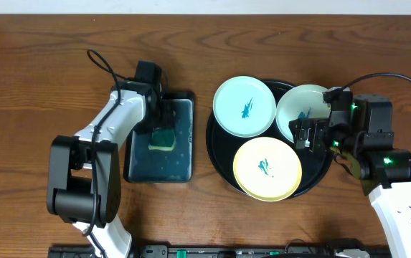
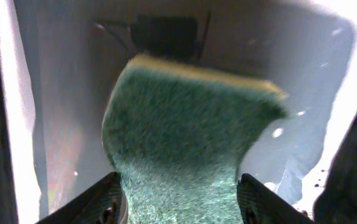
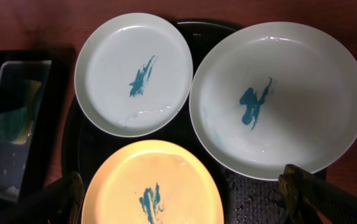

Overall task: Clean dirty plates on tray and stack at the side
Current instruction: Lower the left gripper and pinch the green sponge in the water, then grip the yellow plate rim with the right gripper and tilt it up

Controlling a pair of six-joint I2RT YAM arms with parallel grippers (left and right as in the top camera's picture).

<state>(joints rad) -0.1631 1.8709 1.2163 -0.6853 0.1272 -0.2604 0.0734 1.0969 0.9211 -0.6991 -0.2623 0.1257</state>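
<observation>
My right gripper moves down and back onto the yellow plate's rim [image 1: 300, 168] [image 3: 221, 204] by the bare bottom of the tray next, since that open patch leaves room for a finger.
Three plates lie on the round black tray [image 1: 322, 174], each with a teal smear: a bluish-white plate [image 1: 244, 106] [image 3: 134, 74] at the back left, a second bluish-white plate [image 1: 300, 109] [image 3: 278, 99] at the back right, and a pale yellow plate [image 1: 267, 168] [image 3: 150, 186] in front. My right gripper [image 1: 310, 135] [image 3: 181, 199] hangs open over the tray's right part, holding nothing. My left gripper [image 1: 162, 123] [image 2: 181, 199] is down in the small dark rectangular tray [image 1: 158, 166]. Its fingers [image 2: 103, 199] press both sides of the green-yellow sponge [image 2: 190, 130], which is pinched narrow between them.
The small rectangular tray [image 3: 16, 162] stands left of the black tray on the brown wooden table [image 1: 33, 72], its floor wet and shiny. A black cable [image 1: 101, 64] loops over the table behind the left arm.
</observation>
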